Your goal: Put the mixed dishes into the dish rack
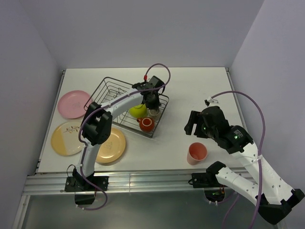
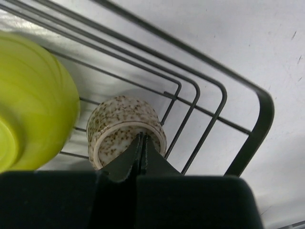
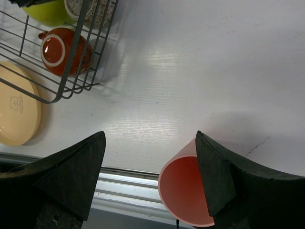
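I should move my open right gripper back and down onto the tumbler's rim facing the rack, as its upturned opening fits one finger.
The dark grey wire dish rack (image 1: 110,90) holds the lime-green bowl (image 1: 138,110), the small red mug (image 1: 146,124) and the speckled grey-beige cup (image 1: 154,112). My left gripper (image 1: 151,101) reaches into the rack. In the left wrist view its jaws are shut, tips (image 2: 142,136) right over the cup's (image 2: 119,121) rim, beside the bowl (image 2: 33,105). The salmon-pink tumbler (image 1: 197,153) stands upright near the table's front edge. My right gripper (image 3: 150,136) hangs open above it, the tumbler (image 3: 186,191) just inside the right finger (image 3: 217,171). The pink (image 1: 74,103) and cream (image 1: 68,138) plates lie left of the rack, the tan-orange one in front of it.
The rack's corner wires (image 2: 257,124) run close by the cup. In the right wrist view the rack's near corner (image 3: 71,81) with the red mug (image 3: 62,50) sits left of the tumbler, next to the tan-orange plate (image 3: 16,109). A metal rail (image 1: 143,179) lines the front edge.
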